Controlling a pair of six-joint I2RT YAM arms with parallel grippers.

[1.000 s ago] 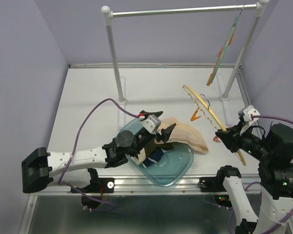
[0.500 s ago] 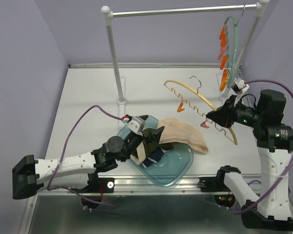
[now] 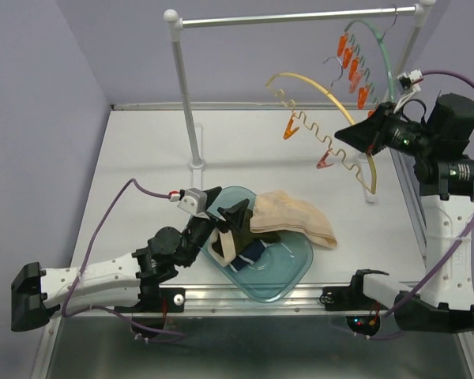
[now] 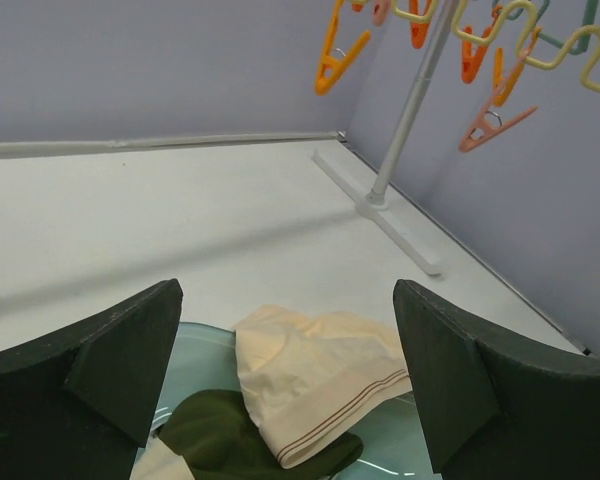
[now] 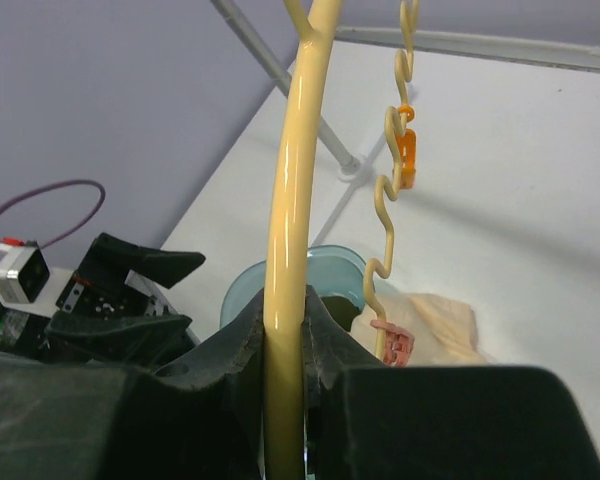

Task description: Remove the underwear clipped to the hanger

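Note:
My right gripper carries the yellow hanger outward next and hooks it on the bar beside the green hanger, since the yellow hanger's clips are empty.
The pale beige underwear [image 3: 296, 221] lies half over the rim of a teal bowl [image 3: 288, 272]; the dark olive one [image 3: 262, 235] and the navy one [image 3: 251, 254] lie inside. In the left wrist view the beige one [image 4: 315, 375] rests on the olive one [image 4: 220, 440]. My left gripper [image 3: 225, 212] is open and empty just above the bowl's left side. My right gripper [image 3: 355, 136] is shut on the yellow hanger [image 3: 332, 118], held high near the rail; its clips [image 3: 289, 129] hang empty. The hanger bar [image 5: 288, 250] sits between the right jaws.
A white rail stand [image 3: 292, 17] spans the back on two posts [image 3: 186, 95]. A green hanger [image 3: 379, 47] with orange clips hangs at its right end. The stand's foot [image 4: 380, 205] lies on the table to the right. Purple walls enclose three sides.
My right gripper has lifted the yellow hanger up and back toward the rail. My left arm has drawn back toward the near left, staying open over the bowl.

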